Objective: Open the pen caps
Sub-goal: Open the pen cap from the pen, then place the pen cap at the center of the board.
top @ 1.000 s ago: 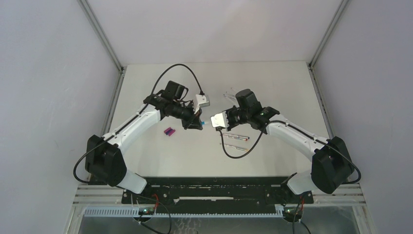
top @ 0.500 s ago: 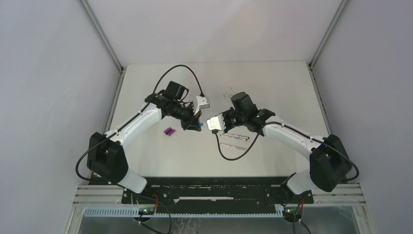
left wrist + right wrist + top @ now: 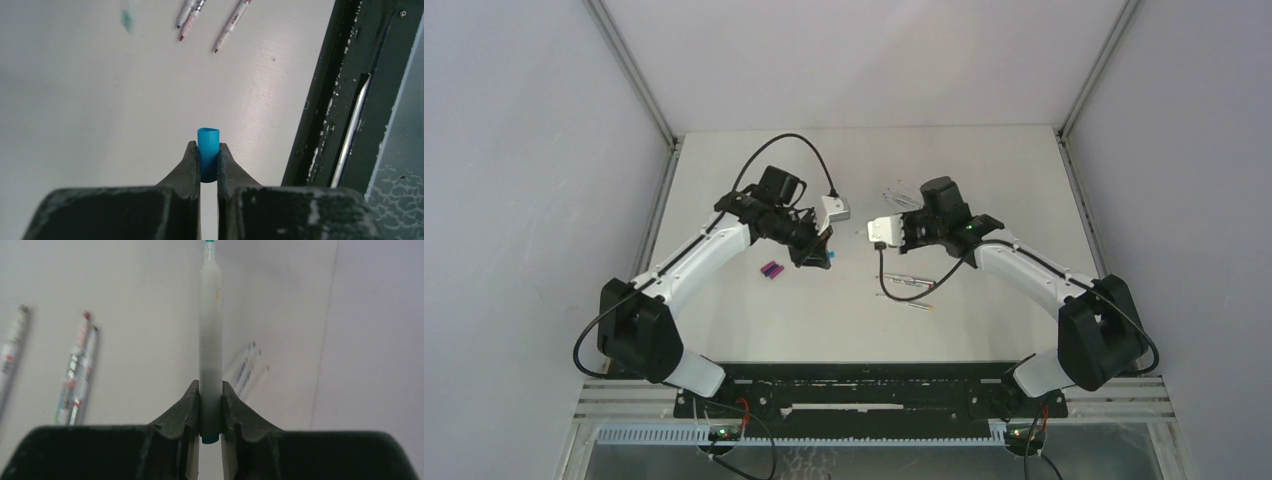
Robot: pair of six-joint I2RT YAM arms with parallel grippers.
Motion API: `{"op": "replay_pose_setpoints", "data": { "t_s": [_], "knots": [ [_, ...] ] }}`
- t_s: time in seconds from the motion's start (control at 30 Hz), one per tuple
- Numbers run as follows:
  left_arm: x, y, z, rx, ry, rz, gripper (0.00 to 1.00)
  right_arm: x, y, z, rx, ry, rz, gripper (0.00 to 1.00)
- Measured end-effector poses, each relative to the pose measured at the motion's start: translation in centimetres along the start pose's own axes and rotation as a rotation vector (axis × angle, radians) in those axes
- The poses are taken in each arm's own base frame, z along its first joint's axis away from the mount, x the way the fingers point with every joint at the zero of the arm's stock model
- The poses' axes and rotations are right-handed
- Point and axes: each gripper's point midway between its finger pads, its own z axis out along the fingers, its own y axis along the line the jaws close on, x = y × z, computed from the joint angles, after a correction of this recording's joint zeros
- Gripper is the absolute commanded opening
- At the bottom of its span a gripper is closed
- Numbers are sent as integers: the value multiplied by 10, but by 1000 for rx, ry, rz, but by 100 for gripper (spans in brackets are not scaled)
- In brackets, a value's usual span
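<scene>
The pen's tip is bare, so next my left gripper will swing away from it, outward and down to the tabletop beyond the magenta cap [image 3: 771, 270], and let go of the blue cap.
My left gripper [image 3: 208, 150] is shut on a short blue pen cap [image 3: 208, 145], which stands up between the fingertips above the table. From the top, the same cap [image 3: 831, 255] shows at the left gripper's tip. My right gripper [image 3: 210, 390] is shut on a white pen [image 3: 210, 330] near its tail end. The pen's bare teal tip [image 3: 209, 244] points away from the gripper, and no cap is on it. The two grippers face each other with a gap between them. A purple and a magenta cap [image 3: 771, 270] lie together on the table to the left.
Pens with red markings [image 3: 909, 283] lie on the table in front of the right gripper, under its cable. Faint pens [image 3: 902, 197] lie further back. The black base frame [image 3: 350, 100] runs along the near table edge. Grey walls stand on both sides.
The right gripper has pulled back to the right and farther up the table with the pen. The blue cap has stayed in the left gripper, which shifted slightly left.
</scene>
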Motion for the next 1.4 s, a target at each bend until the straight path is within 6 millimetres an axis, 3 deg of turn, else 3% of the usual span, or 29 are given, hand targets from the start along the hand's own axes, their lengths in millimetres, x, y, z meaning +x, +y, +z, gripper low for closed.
{"op": "replay_pose_setpoints", "data": {
  "t_s": [0.17,0.43,0.7,1.03,1.13,1.4],
  "knots": [
    [17,-14,-3,51,62,-43,0,44,-17,-17,73,118,61,0],
    [24,-10,-2,32,93,-78,0,48,-12,-16,66,132,64,0],
    [18,46,-17,-214,45,-155,0,48,-12,-16,67,132,80,0],
    [27,98,-44,-466,37,-269,0,50,-7,-13,55,135,108,0],
    [37,115,-53,-535,46,-318,0,50,-7,-13,54,134,113,0],
    [88,162,-65,-650,149,-493,0,51,-7,-13,53,124,135,0]
  ]
}}
